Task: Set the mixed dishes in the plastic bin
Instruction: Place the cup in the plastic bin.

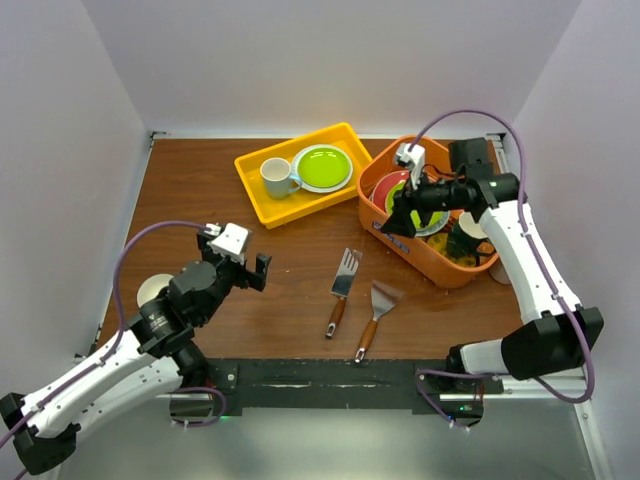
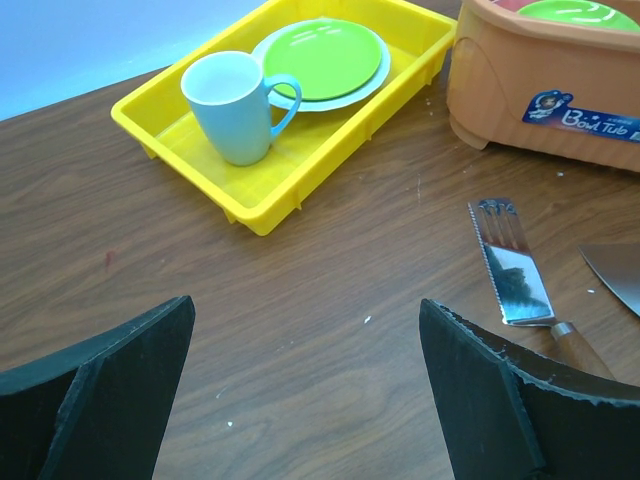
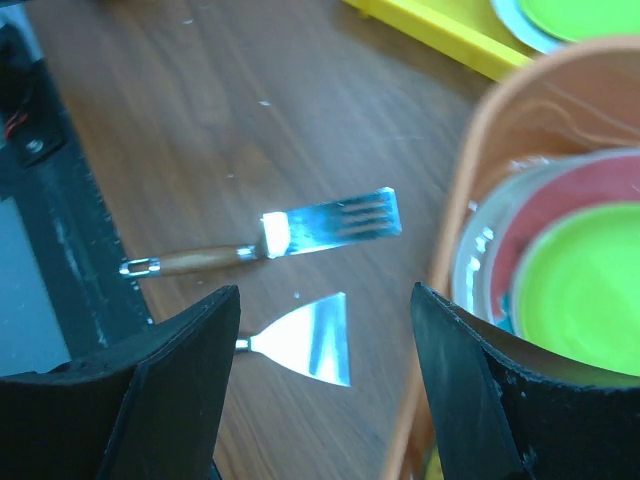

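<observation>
Next I should swing my left gripper over to its left in the top view and descend onto the small white bowl's rim [image 1: 167, 279], since the small white bowl below is still unbinned.
The orange plastic bin [image 1: 440, 268] stands at the back right of the table. Inside it a lime green plate [image 1: 430, 220] lies on a red plate [image 1: 385, 188], with a dark-teal mug [image 1: 468, 240] beside them. My right gripper [image 1: 392, 222] hovers over the bin's left rim [image 3: 450, 240], open and empty [image 3: 325, 292]. The right wrist view shows the same lime plate [image 3: 580, 290] and red plate [image 3: 570, 200]. A small white bowl [image 1: 152, 290] sits at the left, partly hidden by my left arm. My left gripper [image 1: 250, 270] is open over bare wood [image 2: 306, 305].
A yellow tray [image 1: 290, 212] at the back holds a light blue mug [image 1: 277, 178] and another lime green plate [image 1: 322, 167]. A slotted spatula [image 1: 343, 280] and a solid spatula [image 1: 378, 305] lie on the wood between the arms. White walls enclose the table.
</observation>
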`<state>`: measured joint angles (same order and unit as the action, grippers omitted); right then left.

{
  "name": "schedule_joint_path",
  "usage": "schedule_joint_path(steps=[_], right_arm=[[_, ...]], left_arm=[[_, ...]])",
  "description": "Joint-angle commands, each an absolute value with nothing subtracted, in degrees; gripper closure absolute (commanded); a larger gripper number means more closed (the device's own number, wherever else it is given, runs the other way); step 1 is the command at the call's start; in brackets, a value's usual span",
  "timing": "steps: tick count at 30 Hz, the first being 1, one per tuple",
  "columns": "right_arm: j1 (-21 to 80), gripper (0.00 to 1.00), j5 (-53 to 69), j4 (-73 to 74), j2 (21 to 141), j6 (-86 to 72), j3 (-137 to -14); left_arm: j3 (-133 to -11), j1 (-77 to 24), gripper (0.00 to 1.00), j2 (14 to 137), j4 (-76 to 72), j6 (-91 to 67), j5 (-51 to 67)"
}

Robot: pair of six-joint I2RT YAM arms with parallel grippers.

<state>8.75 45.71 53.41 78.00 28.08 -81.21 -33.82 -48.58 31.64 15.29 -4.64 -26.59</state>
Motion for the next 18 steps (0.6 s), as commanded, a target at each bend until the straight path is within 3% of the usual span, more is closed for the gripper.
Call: schedule_joint_path(steps=[1, 10, 18], right_arm=[[15.36, 0.27, 48.25, 52.73, 78.66, 31.10, -81.65], [25.22, 0.25, 49.66, 50.37, 76.91, 35.76, -74.63], [25.66, 0.22, 49.66, 46.59, 71.73, 38.67, -66.45]], left_arm=[[-33.22, -47.29, 0.00, 32.78, 12.57, -3.25, -28.21], [-34.71, -46.23, 0.00, 33.23, 14.94, -9.48, -28.65], [-37.35, -46.23, 0.00, 32.78, 25.99, -31.45, -32.15]])
